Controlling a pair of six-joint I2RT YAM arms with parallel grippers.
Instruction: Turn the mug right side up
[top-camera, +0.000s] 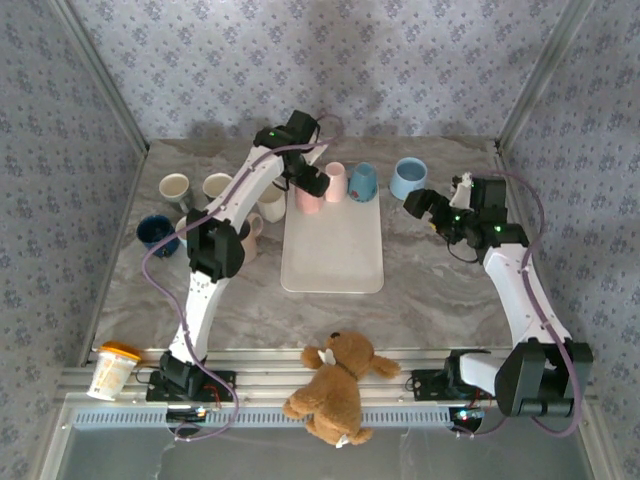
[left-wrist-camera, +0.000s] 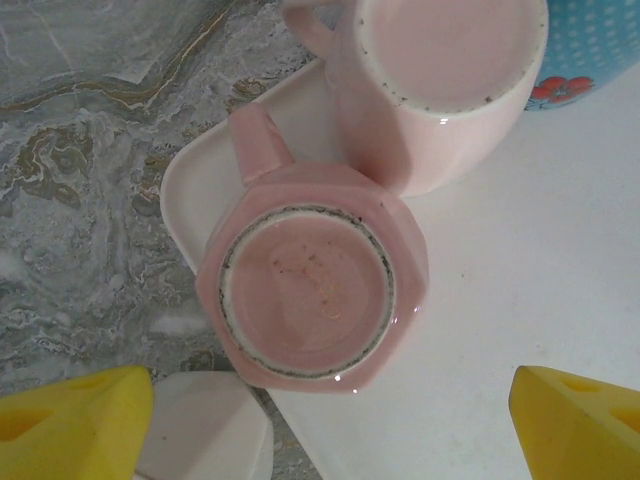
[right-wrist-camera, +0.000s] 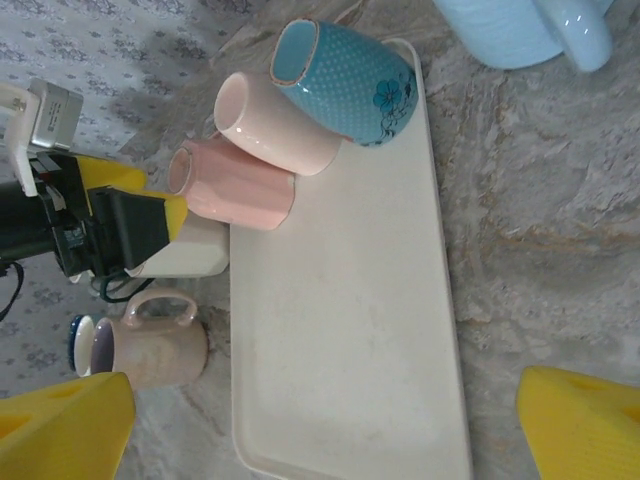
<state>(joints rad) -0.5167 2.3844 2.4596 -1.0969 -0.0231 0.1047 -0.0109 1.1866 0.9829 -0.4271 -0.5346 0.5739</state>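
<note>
Next I will lower my left gripper to close on the sides of the faceted pink mug (top-camera: 308, 200) (left-wrist-camera: 310, 290), which stands below it with its handle clear of both fingers.
Three mugs stand base up at the far end of the white tray (top-camera: 335, 255): a faceted pink mug (left-wrist-camera: 310, 290) (top-camera: 308, 200), a round pink mug (left-wrist-camera: 440, 90) (top-camera: 335, 182) and a blue dotted mug (top-camera: 362, 182) (right-wrist-camera: 345, 80). My left gripper (left-wrist-camera: 330, 430) (top-camera: 312, 183) hangs open just above the faceted pink mug, its yellow fingertips (left-wrist-camera: 75, 420) wide on either side and touching nothing. My right gripper (right-wrist-camera: 330, 430) (top-camera: 418, 203) is open over the table right of the tray, holding nothing.
A light blue mug (top-camera: 408, 178) stands upright right of the tray. A white mug (left-wrist-camera: 205, 425), a beige mug (right-wrist-camera: 150, 345), cream mugs (top-camera: 175, 187) and a dark blue mug (top-camera: 155, 232) crowd the left. A teddy bear (top-camera: 338, 385) and a noodle cup (top-camera: 115, 368) lie at the near edge.
</note>
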